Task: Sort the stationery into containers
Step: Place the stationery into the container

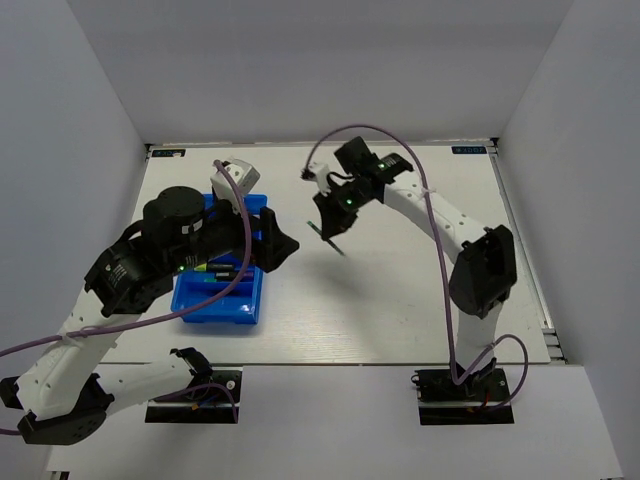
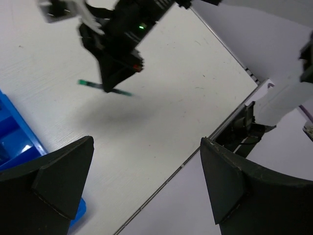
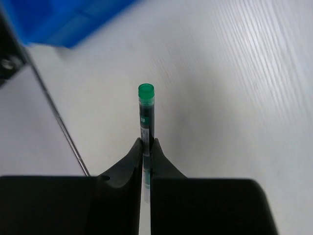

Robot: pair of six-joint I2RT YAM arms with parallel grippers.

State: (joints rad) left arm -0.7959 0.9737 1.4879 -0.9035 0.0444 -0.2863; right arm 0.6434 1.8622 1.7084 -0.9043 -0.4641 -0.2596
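My right gripper should next go back over the tray's empty near section (image 1: 222,307) (image 3: 34,14), which is to the gripper's left in the top view, to release the pen.
My right gripper (image 1: 328,228) is shut on a thin pen with a green cap (image 3: 145,107) and holds it above the white table, right of the bright blue tray (image 1: 215,305). The pen sticks out past the fingertips (image 3: 134,152), and the tray's corner (image 3: 63,19) lies ahead of it. My left gripper (image 1: 275,245) hangs open and empty over the tray's right side. The left wrist view shows the open left gripper (image 2: 146,186), the tray's edge (image 2: 14,137) and the right gripper (image 2: 115,81) with the pen (image 2: 88,83). Dark highlighters (image 1: 222,275) lie in the tray, mostly hidden by my left arm.
White walls close in the table on the left, back and right. The table's front edge (image 1: 350,364) runs just ahead of the arm bases. The right arm's elbow (image 1: 483,265) stands over the table's right side.
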